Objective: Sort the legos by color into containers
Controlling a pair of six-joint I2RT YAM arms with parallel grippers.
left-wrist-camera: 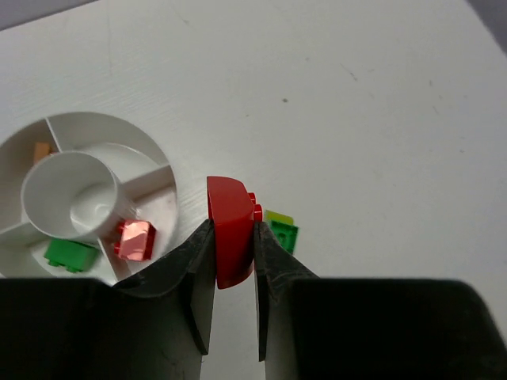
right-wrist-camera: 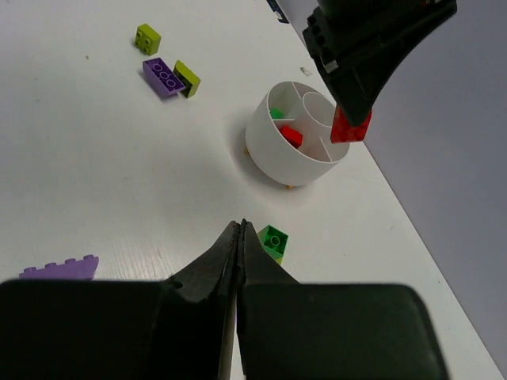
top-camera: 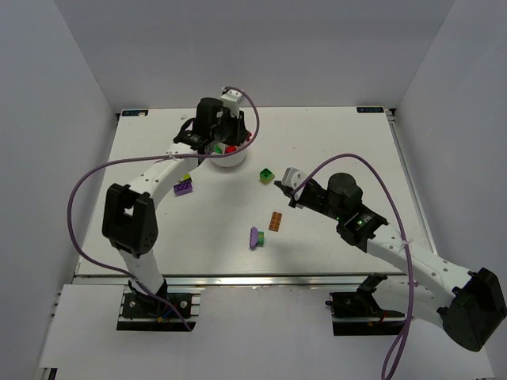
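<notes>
The robot's left gripper will next go down and to the left in its wrist view and let go over the dish's wedge section with the matching red lego (top-camera: pixel 234 149) (left-wrist-camera: pixel 155 212), which is below on that side.
My left gripper (left-wrist-camera: pixel 232 226) is shut on a red lego (left-wrist-camera: pixel 230 210) and holds it just past the rim of the round white dish (left-wrist-camera: pixel 103 127). In the dish's wedge sections lie a red lego (left-wrist-camera: pixel 135 240), a green one (left-wrist-camera: pixel 70 255) and an orange one (left-wrist-camera: pixel 41 150). A green lego on a lime piece (right-wrist-camera: pixel 273 240) lies on the table right beside my shut, empty right gripper (right-wrist-camera: pixel 242 226). From above, the left gripper (top-camera: pixel 222 141) hangs over the dish (top-camera: pixel 226 163), and the right gripper (top-camera: pixel 279 184) sits next to the green lego (top-camera: pixel 266 175).
Loose on the table are an orange lego (top-camera: pixel 276 221), a purple lego (top-camera: pixel 255 237), and a purple lego (right-wrist-camera: pixel 164 77) touching a lime one (right-wrist-camera: pixel 187 77), with a small lime lego (right-wrist-camera: pixel 147 38) beyond. Grey walls enclose the table's far and side edges.
</notes>
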